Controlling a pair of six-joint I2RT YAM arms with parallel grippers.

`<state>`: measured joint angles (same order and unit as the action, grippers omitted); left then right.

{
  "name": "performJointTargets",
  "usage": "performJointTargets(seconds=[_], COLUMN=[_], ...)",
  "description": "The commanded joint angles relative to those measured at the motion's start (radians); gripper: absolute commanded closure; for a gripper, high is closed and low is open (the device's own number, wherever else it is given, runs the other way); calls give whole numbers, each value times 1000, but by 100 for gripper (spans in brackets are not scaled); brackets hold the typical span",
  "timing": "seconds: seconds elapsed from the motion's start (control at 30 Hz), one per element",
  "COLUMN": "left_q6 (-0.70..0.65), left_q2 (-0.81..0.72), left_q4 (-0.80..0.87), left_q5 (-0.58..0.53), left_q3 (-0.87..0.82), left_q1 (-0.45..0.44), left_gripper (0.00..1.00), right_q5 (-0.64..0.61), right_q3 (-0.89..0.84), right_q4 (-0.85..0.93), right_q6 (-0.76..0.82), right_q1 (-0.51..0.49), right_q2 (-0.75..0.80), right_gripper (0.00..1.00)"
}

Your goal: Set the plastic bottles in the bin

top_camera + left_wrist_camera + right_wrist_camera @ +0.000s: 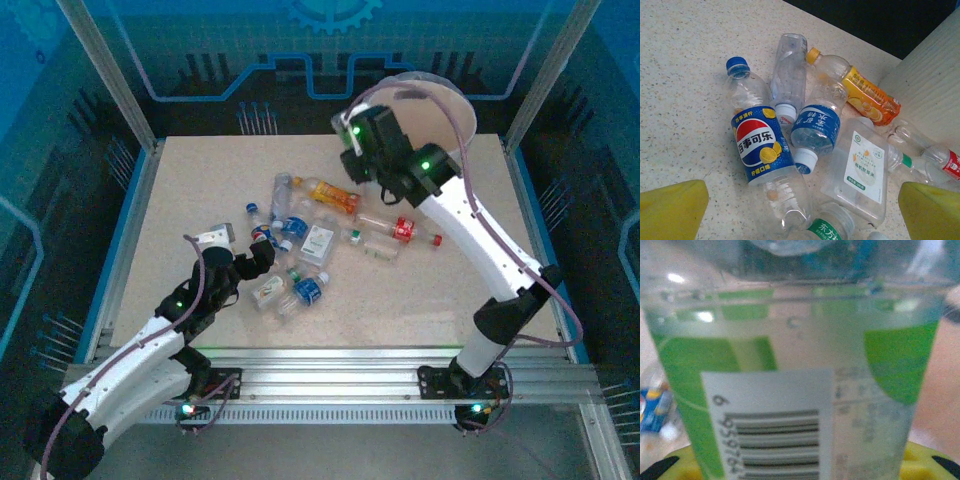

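Note:
The green-labelled bottle is still outside the bin's rim. My right gripper will next swing over the bin's opening (424,116), which is beside it, and dip inside to let go.
Several plastic bottles lie in a pile mid-table: an orange-labelled one (335,197), a red-labelled one (402,229), a flat white-labelled one (318,243) and a blue-labelled one (310,290). My left gripper (260,252) hovers open at the pile's near-left edge. In the left wrist view it (805,212) spans a Pepsi bottle (760,145), a blue-labelled water bottle (816,127) and the white-labelled bottle (860,167). My right gripper (352,160) is raised beside the whitish bin (400,78). It (800,470) is shut on a green-labelled bottle (790,365).
The bin stands at the table's back right, against the blue enclosure wall. A clear bottle (790,75) and the orange-labelled bottle (865,92) lie at the far side of the pile. Bare tabletop (190,190) stretches left of the bottles.

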<state>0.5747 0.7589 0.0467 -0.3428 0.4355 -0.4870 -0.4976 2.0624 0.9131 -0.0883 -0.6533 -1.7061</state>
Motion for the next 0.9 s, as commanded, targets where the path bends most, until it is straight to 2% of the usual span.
performJointTargets(seconds=[0.0, 0.2, 0.33, 0.5, 0.87], left_q6=[-7, -9, -12, -12, -13], left_q2=[-13, -15, -18, -22, -26], left_q4=[-1, -6, -3, 8, 21], left_q5=[22, 37, 39, 42, 44], left_q3=[-6, -11, -10, -9, -6], left_q1=[7, 8, 7, 7, 8], left_gripper=[1, 1, 1, 1, 1], right_q5=[-23, 4, 22, 39, 179], right_q3=[131, 380, 457, 495, 504], right_q4=[-29, 12, 11, 17, 105], right_q6=[47, 33, 43, 57, 68], right_q1=[75, 202, 256, 309, 399], right_q2=[-101, -286, -370, -450, -571], right_gripper=[69, 70, 69, 69, 67])
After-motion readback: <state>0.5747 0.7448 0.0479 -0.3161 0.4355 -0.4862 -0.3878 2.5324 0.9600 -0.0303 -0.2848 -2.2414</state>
